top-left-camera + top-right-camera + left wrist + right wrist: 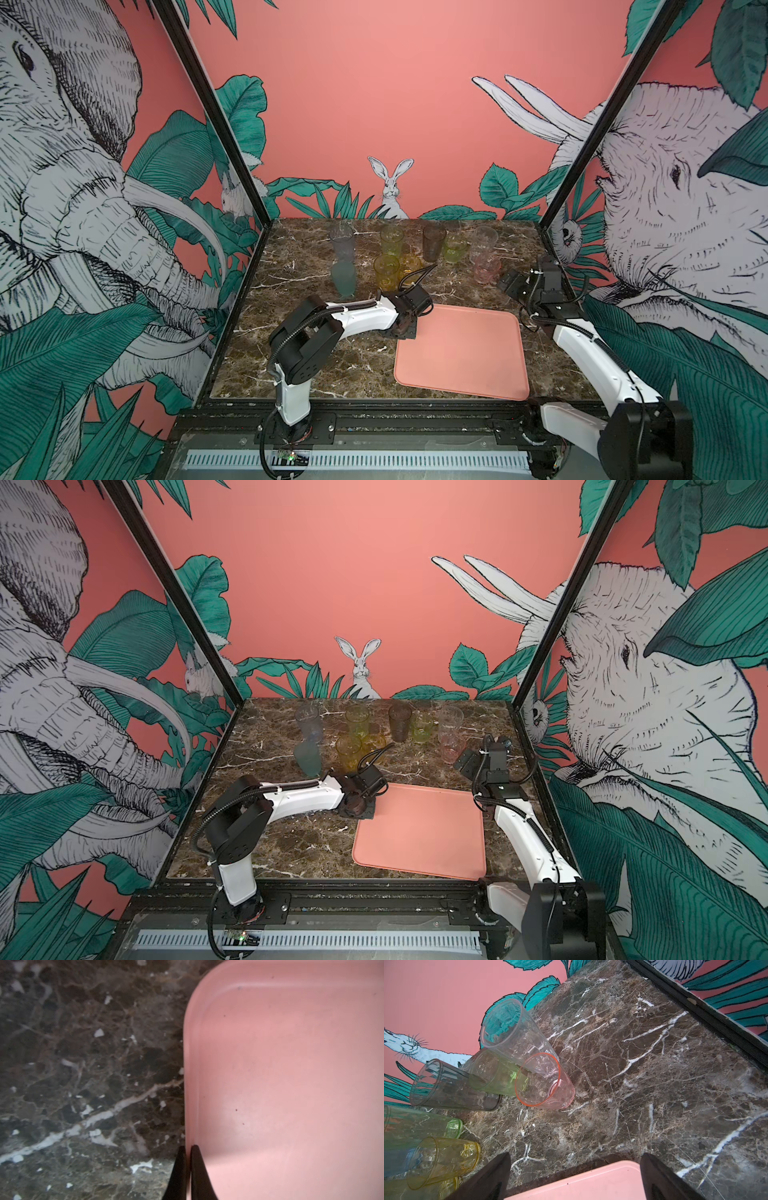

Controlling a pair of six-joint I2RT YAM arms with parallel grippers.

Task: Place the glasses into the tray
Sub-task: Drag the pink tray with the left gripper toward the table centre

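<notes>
The tray (461, 353) lies crooked, off-center, so my left gripper will slide its pinched rim sideways onto the bare marble in front of the teal glass and release it.
The salmon-pink tray (461, 353) (419, 833) lies on the marble at the front right with nothing in it. My left gripper (405, 330) (361, 809) is shut on the tray's far left rim; in the left wrist view its gripper (188, 1147) pinches the tray (291, 1084) edge. Several glasses (434, 243) stand upright in a loose row near the back wall. My right gripper (510, 282) (575, 1155) hangs open over the tray's far right corner (581, 1184), short of the pink glass (546, 1084) (486, 270) and the tall clear glass (512, 1028).
The table (332, 365) is dark marble, walled by printed panels and black frame posts (582, 166). A frosted teal glass (344, 279) and amber glasses (386, 270) stand just behind the left arm's wrist cable.
</notes>
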